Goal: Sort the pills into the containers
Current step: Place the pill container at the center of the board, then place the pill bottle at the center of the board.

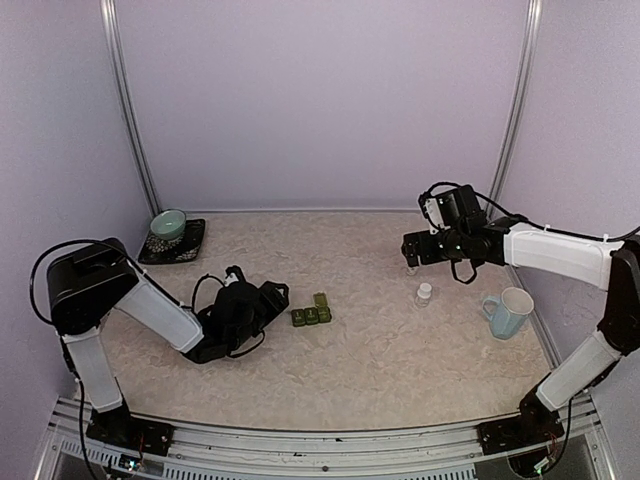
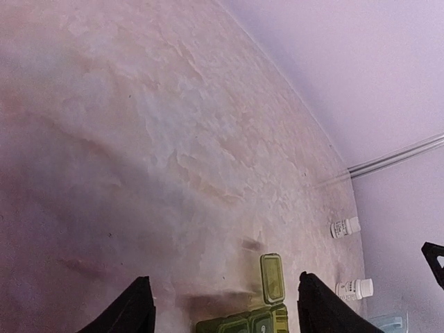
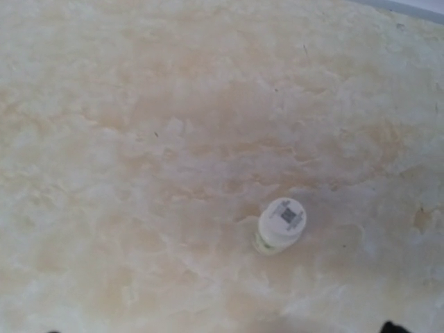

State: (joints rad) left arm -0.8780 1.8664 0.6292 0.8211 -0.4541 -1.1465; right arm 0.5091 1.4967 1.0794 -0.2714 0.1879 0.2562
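The small upright bottle is below my right gripper, which will next lower over the white cap (image 3: 286, 216) and close its fingers there.
The containers (image 1: 311, 315), a dark green strip of three joined compartments, lie mid-table, and the right-hand lid (image 2: 272, 277) stands open. My left gripper (image 1: 278, 294) sits low just left of the strip. Its fingers (image 2: 132, 311) are spread open with nothing between them, and the strip (image 2: 253, 322) is at the bottom edge of the left wrist view. My right gripper (image 1: 410, 247) hovers open above a small white bottle (image 3: 281, 224) that stands upright. A second white bottle (image 1: 424, 293) stands nearer the front. No loose pills show.
A pale blue mug (image 1: 510, 312) stands at the right, near the right arm. A pale green bowl (image 1: 167, 225) rests on a dark tray (image 1: 190, 250) at the back left. Purple walls enclose the table on three sides.
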